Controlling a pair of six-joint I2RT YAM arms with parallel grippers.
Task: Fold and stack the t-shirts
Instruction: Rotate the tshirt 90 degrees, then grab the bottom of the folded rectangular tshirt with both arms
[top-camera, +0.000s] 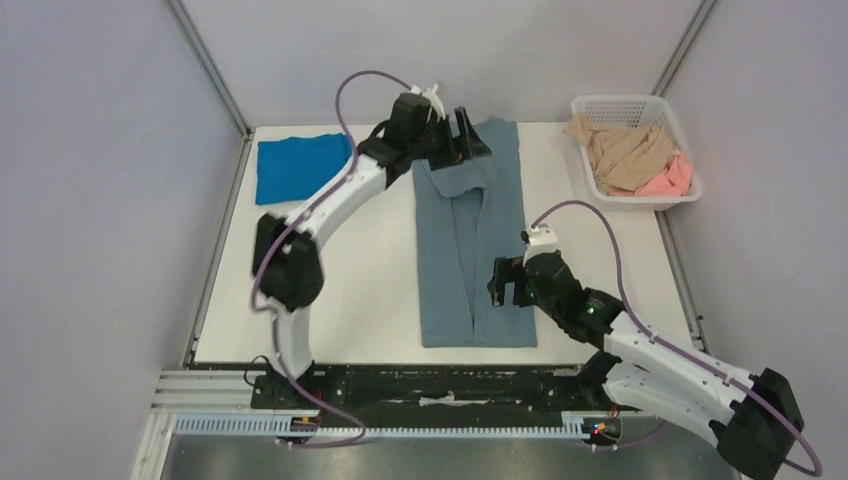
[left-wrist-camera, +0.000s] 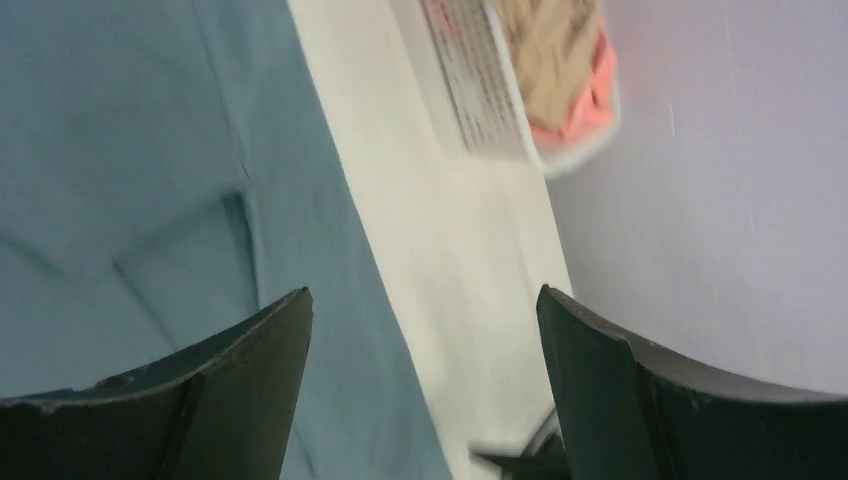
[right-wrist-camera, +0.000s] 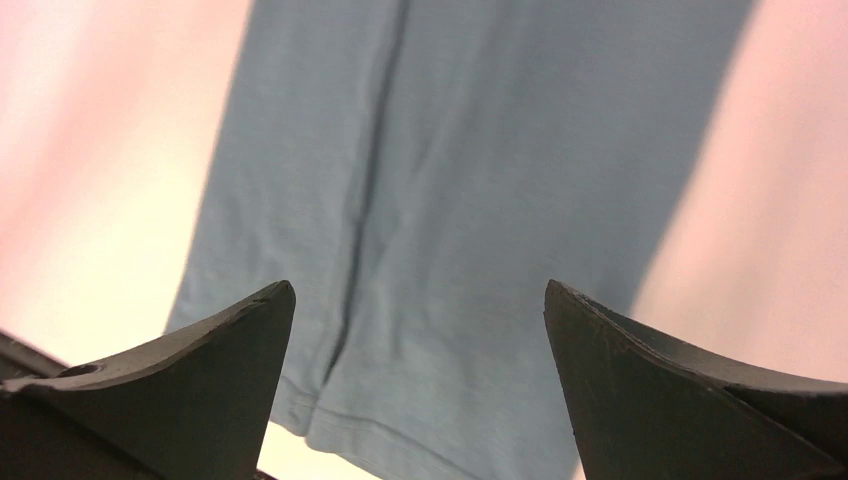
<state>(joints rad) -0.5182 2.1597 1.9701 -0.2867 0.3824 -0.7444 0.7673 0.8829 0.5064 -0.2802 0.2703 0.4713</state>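
My left gripper will next swing back and down to the hem corner away from the basket, since both sides are folded in.
A dusty grey-blue t-shirt (top-camera: 470, 250) lies in the middle of the table as a long strip, both sides folded in. My left gripper (top-camera: 462, 140) hovers open over its far end, and in the left wrist view the cloth (left-wrist-camera: 130, 170) shows under the left finger (left-wrist-camera: 230, 390). My right gripper (top-camera: 505, 285) hangs open over the near right part of the strip; its wrist view shows the hem (right-wrist-camera: 430, 440) between empty fingers. A bright blue t-shirt (top-camera: 300, 165) lies folded at the far left. Tan (top-camera: 620, 150) and pink (top-camera: 670, 180) shirts sit bunched in the basket.
A white plastic basket (top-camera: 655, 108) stands at the far right corner of the table, also seen as the basket (left-wrist-camera: 480, 90) in the left wrist view. Grey walls close in the left, right and back. A metal rail (top-camera: 400, 425) runs along the near edge.
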